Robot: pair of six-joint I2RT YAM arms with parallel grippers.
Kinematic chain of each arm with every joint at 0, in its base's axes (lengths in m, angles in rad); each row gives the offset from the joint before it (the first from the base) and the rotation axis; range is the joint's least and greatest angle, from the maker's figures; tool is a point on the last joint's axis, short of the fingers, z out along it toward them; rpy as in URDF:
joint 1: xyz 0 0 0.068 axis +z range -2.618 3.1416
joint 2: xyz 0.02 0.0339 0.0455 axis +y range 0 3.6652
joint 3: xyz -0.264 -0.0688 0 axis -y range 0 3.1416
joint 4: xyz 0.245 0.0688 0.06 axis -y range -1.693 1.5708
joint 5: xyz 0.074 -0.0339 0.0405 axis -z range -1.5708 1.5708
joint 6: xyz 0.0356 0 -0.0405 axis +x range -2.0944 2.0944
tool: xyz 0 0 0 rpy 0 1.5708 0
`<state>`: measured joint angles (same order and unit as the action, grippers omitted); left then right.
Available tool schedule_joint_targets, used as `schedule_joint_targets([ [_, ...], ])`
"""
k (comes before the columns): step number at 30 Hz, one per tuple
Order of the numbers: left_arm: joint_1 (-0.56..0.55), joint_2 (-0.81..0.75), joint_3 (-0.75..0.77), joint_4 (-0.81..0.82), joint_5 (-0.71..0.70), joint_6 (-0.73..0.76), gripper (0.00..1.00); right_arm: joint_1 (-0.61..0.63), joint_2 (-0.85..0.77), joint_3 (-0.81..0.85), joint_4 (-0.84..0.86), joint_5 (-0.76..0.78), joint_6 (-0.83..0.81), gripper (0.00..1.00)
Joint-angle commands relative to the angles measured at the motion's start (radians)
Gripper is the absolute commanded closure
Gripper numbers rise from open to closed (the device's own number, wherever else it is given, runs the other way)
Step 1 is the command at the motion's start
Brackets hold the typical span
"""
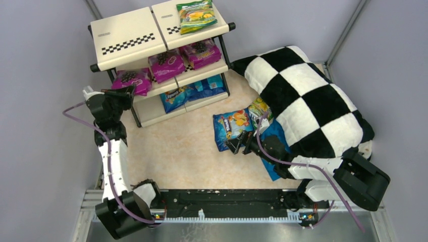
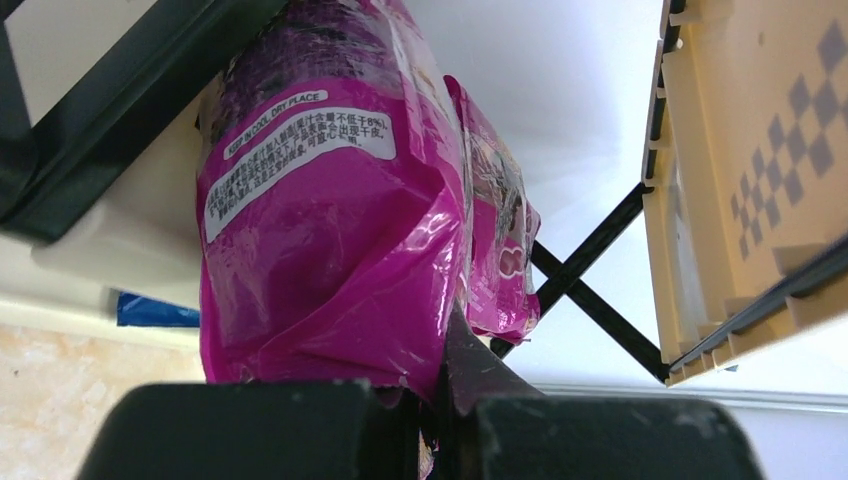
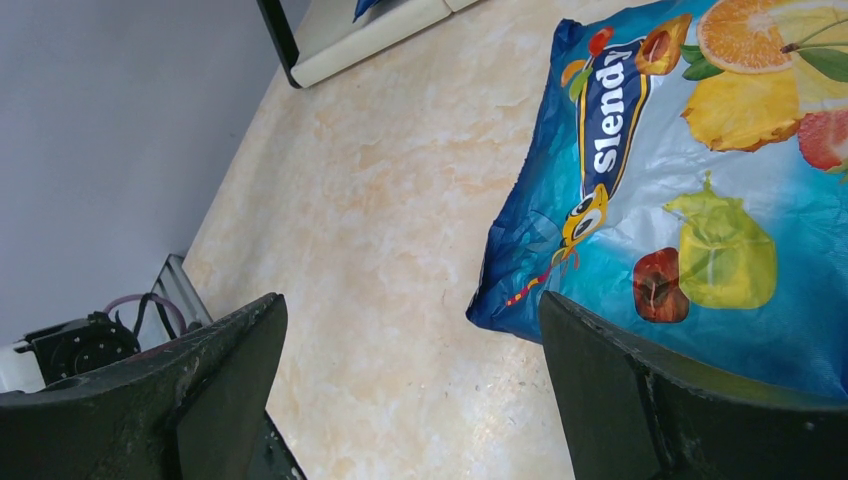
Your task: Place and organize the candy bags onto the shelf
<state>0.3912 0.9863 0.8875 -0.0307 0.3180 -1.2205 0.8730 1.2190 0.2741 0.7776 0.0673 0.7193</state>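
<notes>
The third magenta bag's near edge still hangs over. My left gripper should next push outward toward the middle level's end (image 1: 134, 66), which is outward of my gripper, and let go there.
The shelf (image 1: 128, 38) stands at the back left. A green-yellow candy bag (image 1: 196, 15) lies on its top tier, magenta bags (image 1: 166, 64) on the middle tier and blue bags (image 1: 194, 91) on the bottom tier. My left gripper (image 1: 126, 93) is shut on the lower edge of the leftmost magenta bag (image 2: 330, 250), at the middle tier's left end. A second magenta bag (image 2: 500, 260) sits just behind it. My right gripper (image 3: 410, 370) is open over bare floor. A blue candy bag (image 3: 690, 190) lies flat with its corner beside the right finger (image 3: 620, 390). Another green-yellow bag (image 1: 259, 108) rests against the pillow.
A big black-and-white checkered pillow (image 1: 308, 101) fills the right side, with a blue candy bag by its near edge. Grey walls close in on both sides. The black base rail (image 1: 227, 201) runs along the near edge.
</notes>
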Motion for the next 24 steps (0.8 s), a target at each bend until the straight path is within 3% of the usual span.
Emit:
schedule_joint_targets([
  [1, 0.017, 0.040, -0.029, 0.282, 0.124, -0.030, 1.00, -0.008, 0.006, 0.005, 0.037, 0.003, 0.005, 0.05],
  [6, 0.017, 0.038, -0.117, 0.471, 0.048, -0.085, 1.00, -0.009, 0.012, 0.009, 0.033, 0.004, 0.005, 0.05],
  [17, -0.025, 0.174, -0.137, 0.619, -0.021, -0.225, 1.00, -0.018, 0.035, 0.022, 0.034, -0.014, 0.012, 0.05],
  [24, -0.082, 0.223, -0.101, 0.643, -0.092, -0.198, 1.00, -0.024, 0.042, 0.025, 0.034, -0.021, 0.015, 0.05],
])
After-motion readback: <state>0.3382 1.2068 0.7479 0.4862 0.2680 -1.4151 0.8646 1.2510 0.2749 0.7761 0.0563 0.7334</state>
